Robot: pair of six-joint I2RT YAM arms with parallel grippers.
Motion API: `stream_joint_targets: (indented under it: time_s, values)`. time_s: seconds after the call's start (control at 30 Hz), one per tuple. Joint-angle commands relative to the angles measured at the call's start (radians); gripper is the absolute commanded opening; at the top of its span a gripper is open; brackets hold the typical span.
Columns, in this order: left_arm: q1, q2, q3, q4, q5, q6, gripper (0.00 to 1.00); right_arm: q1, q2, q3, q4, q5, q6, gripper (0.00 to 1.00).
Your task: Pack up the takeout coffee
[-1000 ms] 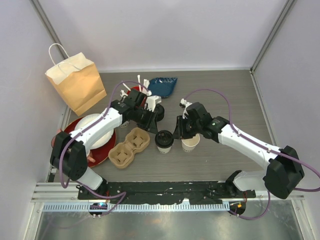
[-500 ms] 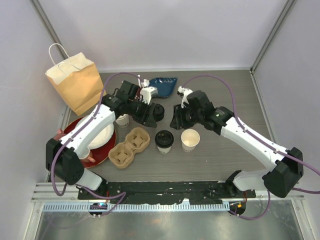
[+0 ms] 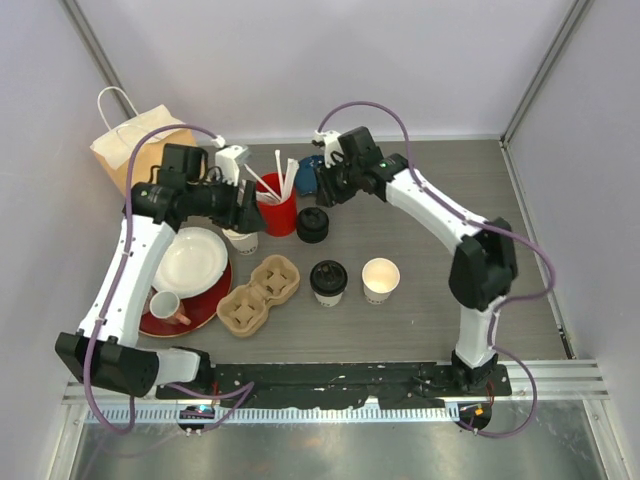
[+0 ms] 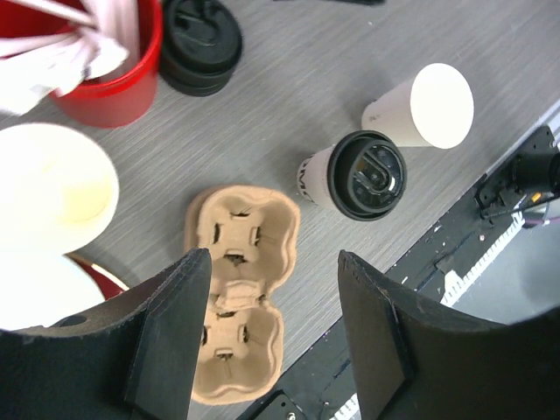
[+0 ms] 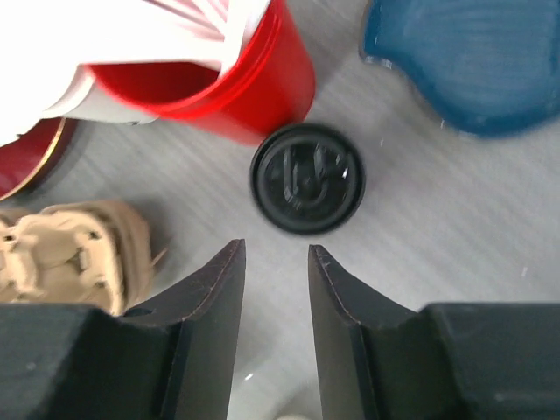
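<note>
My right gripper should move down next, onto the top lid's rim on the side toward the blue dish, because the red cup stands close against the stack of lids.
A cream paper cup with a black sip lid (image 3: 328, 282) stands mid-table; it also shows in the left wrist view (image 4: 363, 175). An unlidded cream cup (image 3: 381, 279) stands right of it, also in the left wrist view (image 4: 424, 109). Another unlidded cup (image 3: 241, 241) stands partly under my left gripper (image 3: 250, 212). The left gripper (image 4: 273, 256) is open, empty and high above the cardboard carrier (image 4: 236, 280). A stack of black lids (image 3: 312, 224) lies by the red cup. My right gripper (image 3: 308, 186) is open and empty just above and before the lids (image 5: 306, 179); in its own view the gripper (image 5: 276, 248) holds nothing.
The cardboard carrier (image 3: 260, 295) has two empty wells. A red cup of white sticks (image 3: 277, 206) stands behind it. A brown paper bag (image 3: 150, 165) stands back left. A blue dish (image 5: 472, 61) lies behind the lids. A red plate (image 3: 205, 300) holds a white plate and a mug (image 3: 165, 305).
My right gripper left the unlidded cup and moved back and left to above the lid stack. My left arm lifted and swung left, away from the lids.
</note>
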Motion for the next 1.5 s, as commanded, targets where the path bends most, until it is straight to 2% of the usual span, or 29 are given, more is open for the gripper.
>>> stream_joint_targets:
  time_s: [0.0, 0.03, 0.1, 0.17, 0.23, 0.47, 0.7, 0.97, 1.47]
  values:
    - [0.088, -0.022, 0.038, -0.053, 0.099, 0.033, 0.63, -0.021, 0.202, 0.237, -0.042, -0.132, -0.237, 0.42]
    - [0.105, -0.022, 0.039, -0.056, 0.097, 0.039, 0.64, -0.027, 0.243, 0.271, -0.06, -0.168, -0.303, 0.44]
    - [0.12, -0.018, 0.041, -0.058, 0.099, 0.039, 0.63, -0.052, 0.301, 0.364, -0.097, -0.193, -0.334, 0.45]
    - [0.139, -0.007, 0.041, -0.058, 0.102, 0.039, 0.64, -0.09, 0.373, 0.423, -0.111, -0.291, -0.38, 0.46]
    - [0.16, -0.001, 0.039, -0.056, 0.111, 0.039, 0.64, -0.112, 0.415, 0.429, -0.106, -0.403, -0.427, 0.47]
    - [0.209, 0.033, 0.03, -0.043, 0.137, 0.03, 0.63, -0.122, 0.478, 0.384, -0.03, -0.57, -0.657, 0.52]
    - [0.212, 0.039, 0.032, -0.049, 0.111, 0.039, 0.63, -0.127, 0.55, 0.42, -0.01, -0.623, -0.731, 0.53]
    - [0.219, 0.042, 0.029, -0.053, 0.106, 0.042, 0.63, -0.126, 0.597, 0.452, 0.022, -0.658, -0.737, 0.54]
    - [0.226, 0.042, 0.021, -0.05, 0.118, 0.049, 0.63, -0.126, 0.654, 0.516, -0.019, -0.722, -0.733, 0.44]
